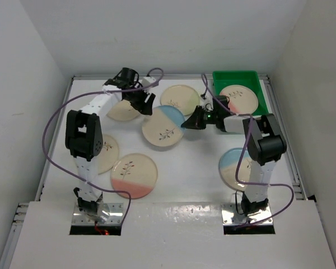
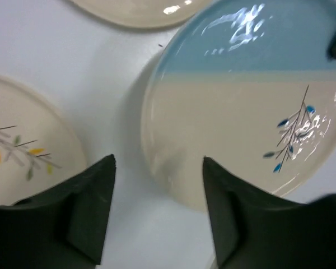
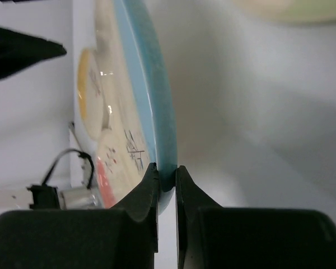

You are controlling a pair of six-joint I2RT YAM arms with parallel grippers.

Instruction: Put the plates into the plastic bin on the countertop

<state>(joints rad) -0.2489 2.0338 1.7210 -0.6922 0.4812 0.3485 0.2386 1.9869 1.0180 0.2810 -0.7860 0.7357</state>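
The green bin to my right gripper's right in the top view holds one plate [image 1: 240,98]. My right gripper carries the blue plate over that one next, lowers and releases it.
A cream plate with a blue segment [image 1: 163,126] is held up above mid-countertop, and my right gripper [image 1: 186,122] is shut on its right rim. The right wrist view shows that plate [image 3: 151,101] edge-on, its blue rim pinched between the jaws of the right gripper [image 3: 167,174]. My left gripper [image 1: 145,103] is at the plate's upper left, open. In the left wrist view the left gripper [image 2: 158,162] straddles bare countertop just beside the blue plate [image 2: 241,101] and holds nothing. The green plastic bin [image 1: 217,84] at the back right holds one plate with a pink segment [image 1: 239,98].
Other plates lie on the white countertop [image 1: 190,162]: a greenish one [image 1: 180,100] behind the held plate, a yellow-sprig one [image 1: 123,111] under the left arm, one at the left [image 1: 105,154], a pink one [image 1: 134,175], and a blue one [image 1: 235,168] by the right arm's base.
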